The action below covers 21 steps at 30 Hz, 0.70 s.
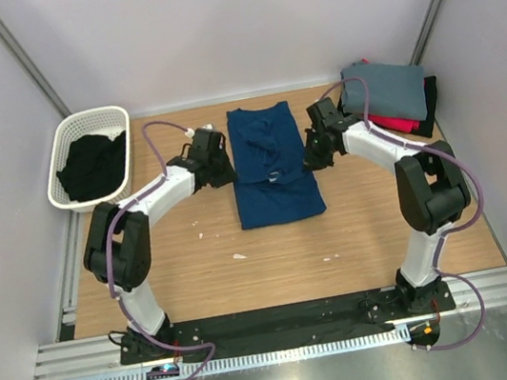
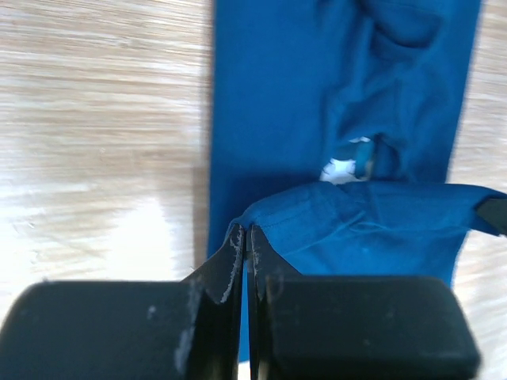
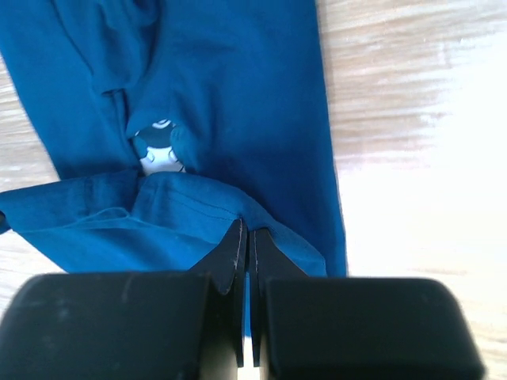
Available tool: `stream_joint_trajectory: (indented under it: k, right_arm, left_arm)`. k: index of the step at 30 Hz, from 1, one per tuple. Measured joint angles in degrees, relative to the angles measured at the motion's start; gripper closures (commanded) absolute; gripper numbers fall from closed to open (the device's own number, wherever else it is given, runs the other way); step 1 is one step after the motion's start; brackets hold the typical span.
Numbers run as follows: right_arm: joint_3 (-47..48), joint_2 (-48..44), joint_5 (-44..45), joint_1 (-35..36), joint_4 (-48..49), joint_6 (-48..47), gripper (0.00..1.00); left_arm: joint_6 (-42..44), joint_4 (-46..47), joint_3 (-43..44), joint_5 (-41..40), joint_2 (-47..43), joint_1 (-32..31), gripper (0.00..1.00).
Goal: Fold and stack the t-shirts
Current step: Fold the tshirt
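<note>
I should bring my right gripper outward past the pale print and down onto the shirt to let go of its hem corner, because that print still shows.
The navy blue t-shirt lies as a long strip in the middle of the wooden table. My left gripper is shut on one corner of its hem, seen in the left wrist view. My right gripper is shut on the other corner, seen in the right wrist view. The held hem edge hangs between them, lifted over the rest of the shirt. A small bit of the pale print peeks out under the fold. Folded grey, red and black shirts are stacked at the back right.
A white basket holding black cloth stands at the back left. Small white scraps lie on the wood in front of the shirt. Grey walls close in the table on three sides.
</note>
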Motion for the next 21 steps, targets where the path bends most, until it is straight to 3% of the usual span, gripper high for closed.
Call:
stream_joint_trajectory:
  k: [14,21]
  right_arm:
    - [4.79,3.23,-0.59,-2.21,0.0,-1.42,0.99]
    - [10.36,10.67,-0.22,-2.47,0.35,-3.54,0.99]
  left_arm:
    - [2.51,-0.24,7.85,3.56,6.03,2.36,1.0]
    - [3.61,-0.13,11.15,4.07,12.41,3.06,0.99]
